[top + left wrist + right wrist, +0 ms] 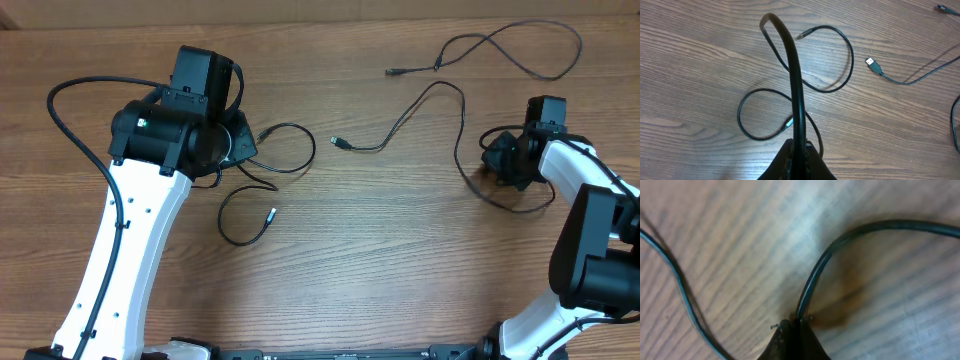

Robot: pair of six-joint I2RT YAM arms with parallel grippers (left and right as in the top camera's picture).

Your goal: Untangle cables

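Note:
My right gripper should next pull outward and to the right in the overhead view to free the cable, as the cable it holds still lies in a bend on the tabletop.
Thin black cables lie on the wooden table. The left cable (308, 150) makes two loops, with plug ends at the upper middle and lower down. My left gripper (238, 150) is mostly hidden under its arm. In the left wrist view my left gripper (801, 150) is shut on this cable (796, 90), which arches up from the jaws. A second cable (460, 120) runs from a USB plug (338, 142) across to my right gripper (497, 160). In the right wrist view my right gripper (799, 322) is shut on that cable (815, 275).
Another thin black cord (560, 72) lies looped at the far right back, its plug (392, 72) pointing left. The USB plug (871, 62) also shows to the right in the left wrist view. Thick arm cables hang by the left arm (60, 110).

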